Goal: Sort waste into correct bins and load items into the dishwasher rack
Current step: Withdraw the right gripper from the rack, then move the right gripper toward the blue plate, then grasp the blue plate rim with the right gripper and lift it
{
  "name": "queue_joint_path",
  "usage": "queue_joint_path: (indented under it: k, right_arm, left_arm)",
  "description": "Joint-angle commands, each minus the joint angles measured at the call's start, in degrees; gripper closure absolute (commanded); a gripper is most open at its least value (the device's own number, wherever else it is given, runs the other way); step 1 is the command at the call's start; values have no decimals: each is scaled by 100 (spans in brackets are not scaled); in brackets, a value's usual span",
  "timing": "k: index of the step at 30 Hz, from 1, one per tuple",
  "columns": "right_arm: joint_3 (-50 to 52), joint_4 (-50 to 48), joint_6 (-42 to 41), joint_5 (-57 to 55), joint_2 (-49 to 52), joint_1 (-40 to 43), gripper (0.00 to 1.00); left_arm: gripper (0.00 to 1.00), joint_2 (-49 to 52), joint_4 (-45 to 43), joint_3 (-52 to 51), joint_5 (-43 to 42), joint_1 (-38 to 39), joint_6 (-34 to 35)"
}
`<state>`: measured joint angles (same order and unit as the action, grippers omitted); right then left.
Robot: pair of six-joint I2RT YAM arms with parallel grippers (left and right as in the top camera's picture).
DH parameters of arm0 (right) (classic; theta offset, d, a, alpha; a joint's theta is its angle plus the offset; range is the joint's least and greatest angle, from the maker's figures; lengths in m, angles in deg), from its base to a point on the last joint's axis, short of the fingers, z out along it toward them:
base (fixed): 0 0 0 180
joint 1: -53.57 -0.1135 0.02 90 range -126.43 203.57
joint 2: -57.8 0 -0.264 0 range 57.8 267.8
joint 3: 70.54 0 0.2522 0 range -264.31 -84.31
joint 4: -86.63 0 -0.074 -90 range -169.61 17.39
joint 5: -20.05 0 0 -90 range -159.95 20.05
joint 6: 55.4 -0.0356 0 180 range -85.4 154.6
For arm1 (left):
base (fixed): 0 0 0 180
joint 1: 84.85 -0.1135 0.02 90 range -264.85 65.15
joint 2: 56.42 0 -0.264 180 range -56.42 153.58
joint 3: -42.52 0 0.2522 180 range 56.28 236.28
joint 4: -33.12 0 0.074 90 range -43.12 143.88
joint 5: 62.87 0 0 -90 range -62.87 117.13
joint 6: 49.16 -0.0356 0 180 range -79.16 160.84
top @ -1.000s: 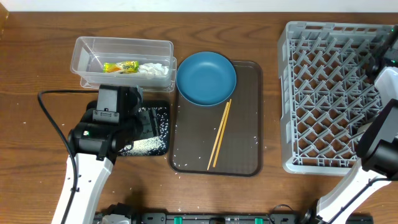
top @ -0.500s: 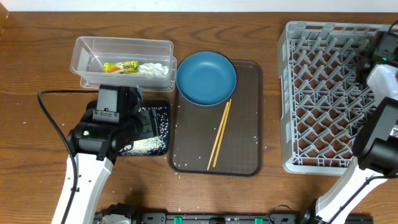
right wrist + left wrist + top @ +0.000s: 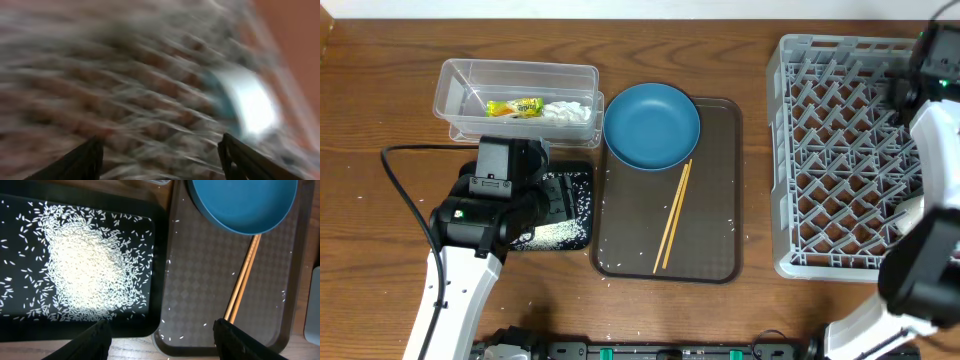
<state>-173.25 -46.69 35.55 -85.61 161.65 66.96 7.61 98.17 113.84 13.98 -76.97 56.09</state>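
The dark-blue plate is still outside the rack (image 3: 840, 150), so my right gripper will go left in the overhead view and down onto the plate's rim that faces the rack.
The clear tub (image 3: 520, 88) holds the yellow-green wrapper (image 3: 516, 106) and white tissue (image 3: 570, 112). White rice (image 3: 80, 265) lies heaped in the black tray (image 3: 575, 185). My left gripper (image 3: 162, 332) hangs open over the gap between the black tray (image 3: 155, 255) and the brown tray, holding nothing. The dark-blue plate (image 3: 652, 125) and the chopsticks (image 3: 672, 215) rest on the brown tray. Over the grey rack (image 3: 840, 150), my right gripper (image 3: 160, 152) is open and empty in a blurred view. A pale blue and white shape (image 3: 252, 102), likely a cup, sits in the rack.
The brown serving tray (image 3: 715, 200) carries scattered rice grains (image 3: 172, 307). A black cable (image 3: 405, 195) loops on the wood left of my left arm (image 3: 485, 215). My right arm (image 3: 932, 110) covers the rack's far right corner.
My right arm has moved a little left over the rack, and its wrist view is smeared by motion. The left arm and the table objects have stayed put.
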Motion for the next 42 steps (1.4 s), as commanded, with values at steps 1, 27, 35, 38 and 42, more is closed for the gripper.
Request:
queue_joint_path:
  k: [1,27,35,38,42]
  right_arm:
    - [-24,76,-479,3099,-210,-442,29]
    - [-31,232,-2533,1438,1757,-3554,99]
    - [-214,157,-1493,326,212,-2979,99]
    - [-214,-57,-708,-437,-393,-2675,99]
    - [-214,-490,1058,-1412,-920,-2175,99]
  left_arm:
    - [31,28,31,52,17,-31,11]
    - [32,28,125,50,17,-31,9]
    - [31,28,118,50,17,-31,9]
    - [31,28,120,50,17,-31,9]
    - [32,28,118,50,17,-31,9]
